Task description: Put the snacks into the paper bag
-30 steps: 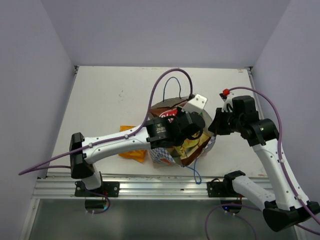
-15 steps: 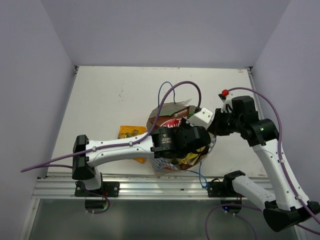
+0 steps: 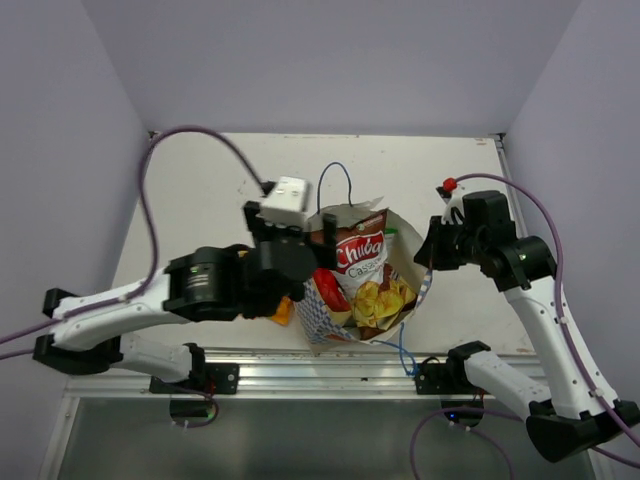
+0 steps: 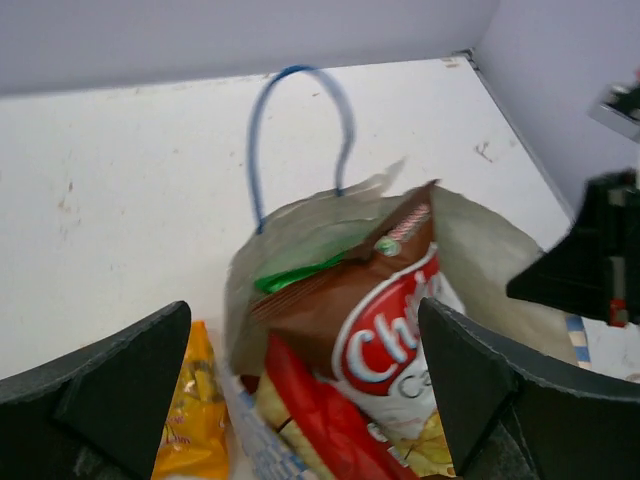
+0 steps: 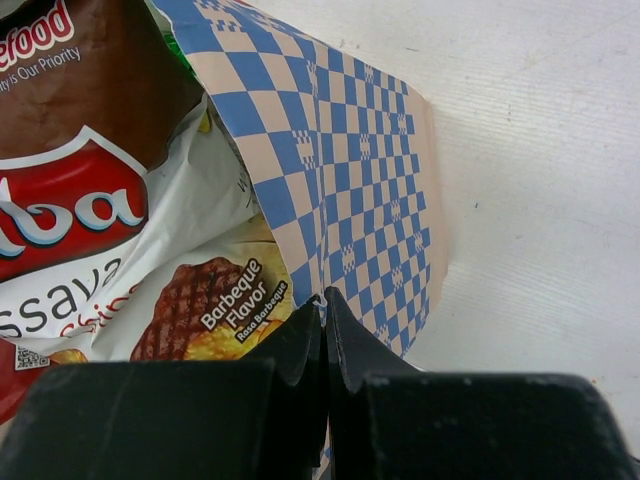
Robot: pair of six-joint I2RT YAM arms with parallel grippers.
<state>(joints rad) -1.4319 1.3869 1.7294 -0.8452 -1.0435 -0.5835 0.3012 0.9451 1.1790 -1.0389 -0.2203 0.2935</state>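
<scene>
Next I will shift my left gripper to its left in the top view and down onto the orange-yellow packet (image 3: 283,312) (image 4: 195,410), which is still unbagged.
The paper bag (image 3: 318,322) lies mid-table with its mouth wide; its blue checkered outside (image 5: 350,150) shows in the middle of the right wrist view. Inside it lie the brown-white Chuba packet (image 3: 365,262) (image 4: 400,300), a red packet (image 3: 330,290) (image 4: 320,410) and a green packet (image 4: 300,265). The orange-yellow packet (image 4: 195,410) lies on the table just left of the bag, mostly hidden under my left arm in the top view. My left gripper (image 3: 292,232) (image 4: 310,400) hovers open over the bag's left rim, holding nothing. My right gripper (image 3: 427,256) (image 5: 325,312) is shut on the bag's right rim.
A thin blue cord handle (image 4: 300,75) arches up behind the bag, and another trails off its near side (image 3: 398,345). Purple-grey walls enclose the white table (image 3: 200,190) on three sides. A metal rail (image 3: 300,375) runs along the near edge.
My left gripper opened, let go of the brown-white packet inside the bag, and drew back to the left. The right gripper kept its pinch on the rim.
</scene>
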